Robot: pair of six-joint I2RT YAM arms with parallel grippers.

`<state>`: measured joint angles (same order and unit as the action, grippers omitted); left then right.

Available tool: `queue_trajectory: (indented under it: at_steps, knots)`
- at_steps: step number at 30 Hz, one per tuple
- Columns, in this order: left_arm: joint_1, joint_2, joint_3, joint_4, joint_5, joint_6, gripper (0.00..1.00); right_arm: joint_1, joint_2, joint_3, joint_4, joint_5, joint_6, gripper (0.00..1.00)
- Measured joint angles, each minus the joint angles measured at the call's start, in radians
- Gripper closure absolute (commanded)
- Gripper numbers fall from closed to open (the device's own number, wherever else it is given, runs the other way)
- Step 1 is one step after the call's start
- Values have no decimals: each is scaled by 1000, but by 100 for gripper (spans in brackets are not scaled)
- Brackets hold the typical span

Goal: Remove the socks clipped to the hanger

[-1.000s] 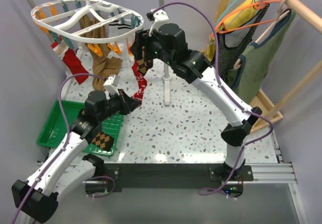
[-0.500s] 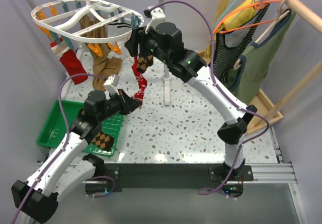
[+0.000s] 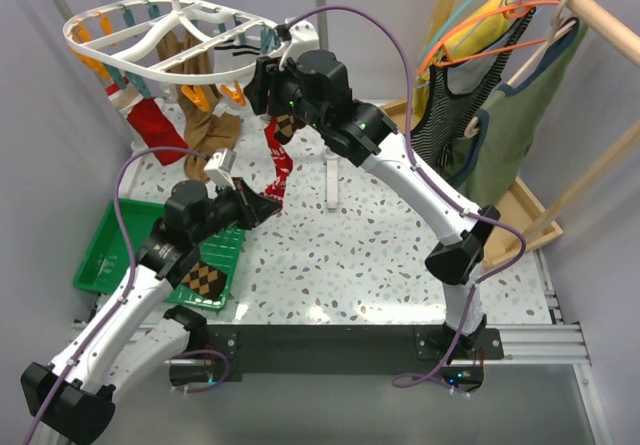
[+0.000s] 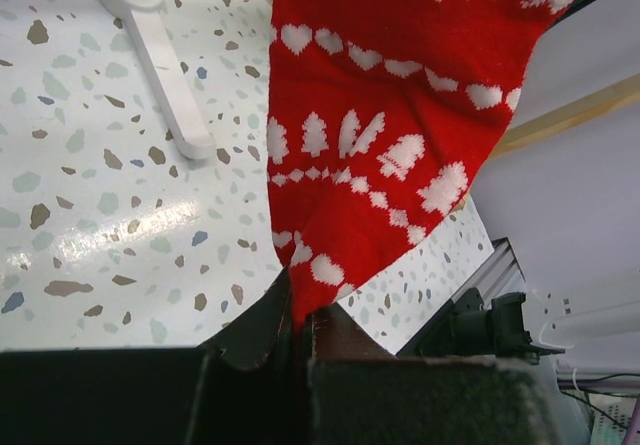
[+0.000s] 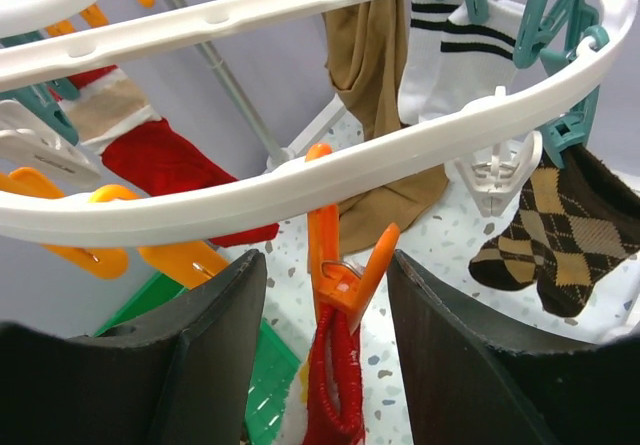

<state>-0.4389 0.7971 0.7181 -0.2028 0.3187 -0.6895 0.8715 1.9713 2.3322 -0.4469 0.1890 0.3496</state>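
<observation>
My left gripper first pulls the red sock back from the clip (image 5: 345,265), to then open over the green tray, which already holds an argyle sock.
The white oval hanger (image 3: 103,51) hangs at the back left, and its ring (image 5: 330,180) crosses the right wrist view. A red sock with white patterns (image 3: 280,161) hangs from an orange clip (image 5: 345,265) on the ring's near side. My right gripper (image 5: 325,265) is open, with one finger on each side of that clip and a gap to it on both sides. My left gripper (image 4: 303,315) is shut on the red sock's lower tip (image 4: 390,115). On the ring are also another red sock (image 3: 155,130), a tan sock (image 5: 375,75), a striped white sock (image 5: 455,35) and an argyle sock (image 5: 560,230).
A green tray (image 3: 110,250) lies at the near left with an argyle sock (image 3: 205,280) inside it. A white stand post (image 3: 330,170) rises mid-table. Garments on wire hangers (image 3: 490,95) hang from a wooden rack on the right.
My right gripper has moved left to the ring's orange clip, and its jaws have narrowed a little. The left arm keeps its hold on the red sock.
</observation>
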Motion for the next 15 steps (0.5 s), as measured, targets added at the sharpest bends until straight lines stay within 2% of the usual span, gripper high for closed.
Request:
queue_trajectory:
  at_steps: [8, 13, 15]
  knots:
    - [0, -4, 0, -2, 0, -5, 100, 0, 8, 17, 22, 28, 7, 51]
    - [0, -14, 0, -9, 0, -6, 100, 0, 29, 37, 37, 32, 21, 61]
    - [0, -19, 0, -11, 0, -6, 100, 0, 35, 37, 39, 33, 27, 71]
